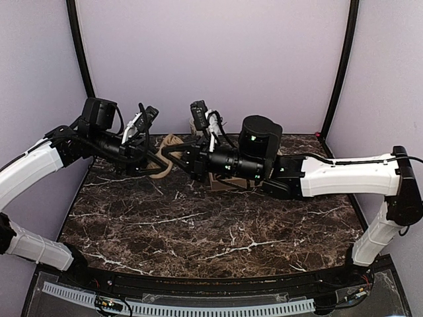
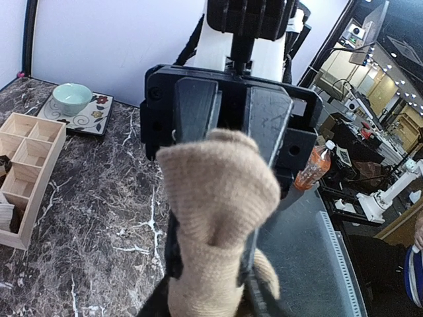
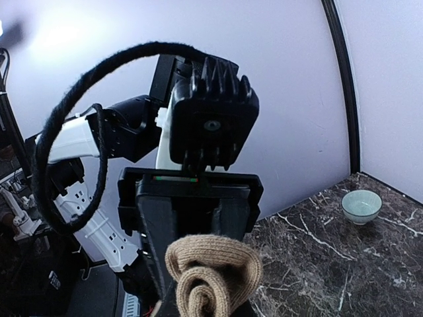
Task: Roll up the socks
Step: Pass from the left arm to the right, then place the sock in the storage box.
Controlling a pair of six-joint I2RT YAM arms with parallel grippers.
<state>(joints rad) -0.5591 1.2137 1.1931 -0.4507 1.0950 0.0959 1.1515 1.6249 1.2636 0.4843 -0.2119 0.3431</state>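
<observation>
The empty compartment by the white sock is below my right gripper, to its right in the top view; I should cross, lower and release.
A tan sock (image 1: 169,157) hangs in the air between my two grippers at the far middle of the table. In the left wrist view the tan sock (image 2: 218,198) fills the gap between my left gripper's (image 2: 211,261) dark fingers (image 2: 172,261), which are shut on it. The right gripper (image 2: 231,132) faces it from the other end. In the right wrist view the sock's end (image 3: 213,277) shows as a rolled spiral, and my right gripper (image 3: 205,300) is shut on it. From above, the left gripper (image 1: 157,162) and right gripper (image 1: 187,160) nearly touch.
A wooden compartment box (image 2: 26,165) sits on the marble table (image 1: 198,224), partly under the right arm. A patterned tray (image 2: 99,112) with a pale green bowl (image 2: 71,98) stands at the back corner. An orange bottle (image 2: 312,165) stands off the table.
</observation>
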